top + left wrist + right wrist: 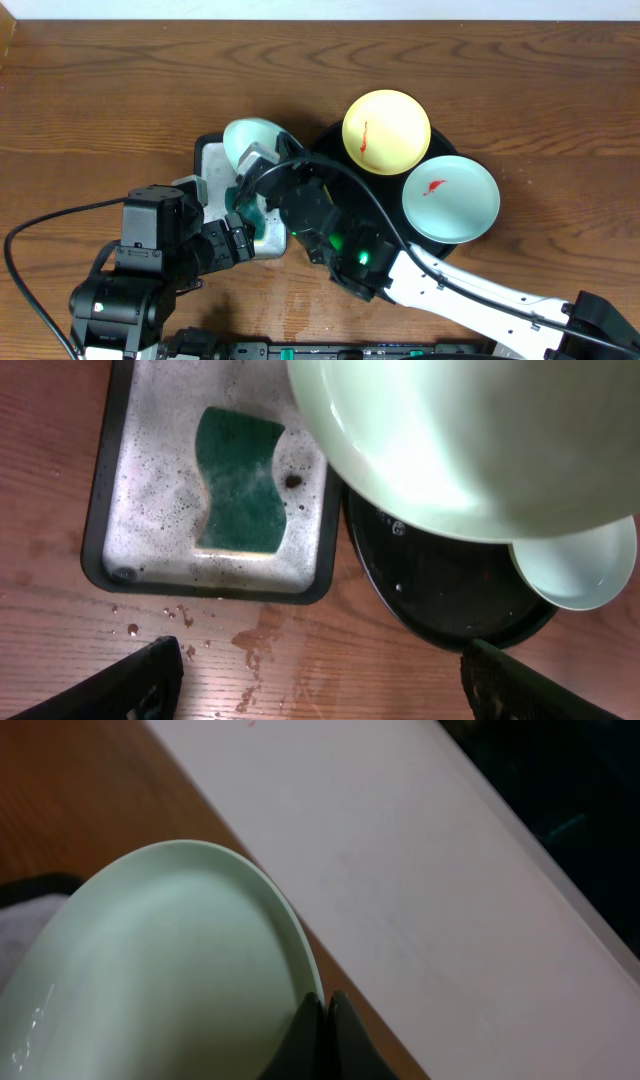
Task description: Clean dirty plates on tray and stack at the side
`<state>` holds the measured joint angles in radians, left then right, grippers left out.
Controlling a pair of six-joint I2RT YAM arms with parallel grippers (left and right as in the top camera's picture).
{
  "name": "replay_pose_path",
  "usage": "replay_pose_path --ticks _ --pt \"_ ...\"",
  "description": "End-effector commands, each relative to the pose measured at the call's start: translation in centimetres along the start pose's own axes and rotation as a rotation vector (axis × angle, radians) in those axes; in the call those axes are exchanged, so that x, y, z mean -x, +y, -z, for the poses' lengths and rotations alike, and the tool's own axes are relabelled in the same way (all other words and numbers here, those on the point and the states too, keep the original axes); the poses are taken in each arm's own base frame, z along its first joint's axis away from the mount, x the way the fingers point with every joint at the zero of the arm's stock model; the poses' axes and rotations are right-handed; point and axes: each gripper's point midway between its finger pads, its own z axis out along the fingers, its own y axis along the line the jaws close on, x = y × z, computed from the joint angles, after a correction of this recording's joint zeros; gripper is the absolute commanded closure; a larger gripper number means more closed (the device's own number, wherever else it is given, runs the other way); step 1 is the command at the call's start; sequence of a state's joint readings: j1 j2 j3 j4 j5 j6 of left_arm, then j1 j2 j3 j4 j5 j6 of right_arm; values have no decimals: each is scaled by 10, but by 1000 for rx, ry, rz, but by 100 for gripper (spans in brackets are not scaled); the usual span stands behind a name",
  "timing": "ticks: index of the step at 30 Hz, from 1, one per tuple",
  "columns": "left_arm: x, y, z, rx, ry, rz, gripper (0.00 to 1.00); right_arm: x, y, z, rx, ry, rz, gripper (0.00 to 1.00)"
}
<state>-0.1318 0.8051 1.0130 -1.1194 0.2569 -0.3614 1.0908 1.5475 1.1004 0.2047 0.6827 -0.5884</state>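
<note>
Bare wood lies clear to the right of my right gripper in the overhead view, so next I carry the plate past the black tray (328, 135), lower and release it.
The black round tray (328, 135) holds a pale yellow plate (386, 130) and a mint-blue plate (450, 198), each with a red smear. My right gripper (322, 1012) is shut on the rim of the other mint-blue plate (160, 960). It holds this plate (252, 142) tilted above the rectangular tray (208, 160). The held plate also fills the top of the left wrist view (470, 440). My left gripper (320, 680) is open and empty, raised high above the table near the front of the rectangular tray (100, 530). In the overhead view it (240, 240) sits to the left of the right arm.
A green sponge (238, 480) lies in the soapy whitish inside of the rectangular tray. Water drops (250, 645) wet the wood in front of it. The black tray's rim (450, 630) lies close to the right. A black cable (40, 235) runs at the left.
</note>
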Motion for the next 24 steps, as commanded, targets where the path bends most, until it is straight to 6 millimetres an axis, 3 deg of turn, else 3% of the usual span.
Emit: replay_pose_path --ticks 1,4,9,13,15,18,22,23,24 --pt "0 0 1 -3 -1 -10 11 2 -18 6 -75 21 -99 99" --pt "0 0 1 -3 -1 -10 11 -5 1 4 21 36 -118 99" --pt "0 0 1 -3 -1 -10 11 -32 -24 -2 -85 123 -414 99" --pt "0 0 1 -3 -1 -10 11 -71 -22 -2 26 265 -780 99" --pt "0 0 1 -3 -1 -10 11 -96 -31 -1 83 358 -940 99" --pt "0 0 1 -3 -1 -10 11 -126 -55 1 168 443 -1108 99" --pt "0 0 1 -3 -1 -10 11 -168 -111 15 210 481 -1295 99" --pt "0 0 1 -3 -1 -10 11 -199 -142 26 144 511 -1373 99" --pt "0 0 1 -3 -1 -10 11 -219 -158 33 96 533 -1413 99"
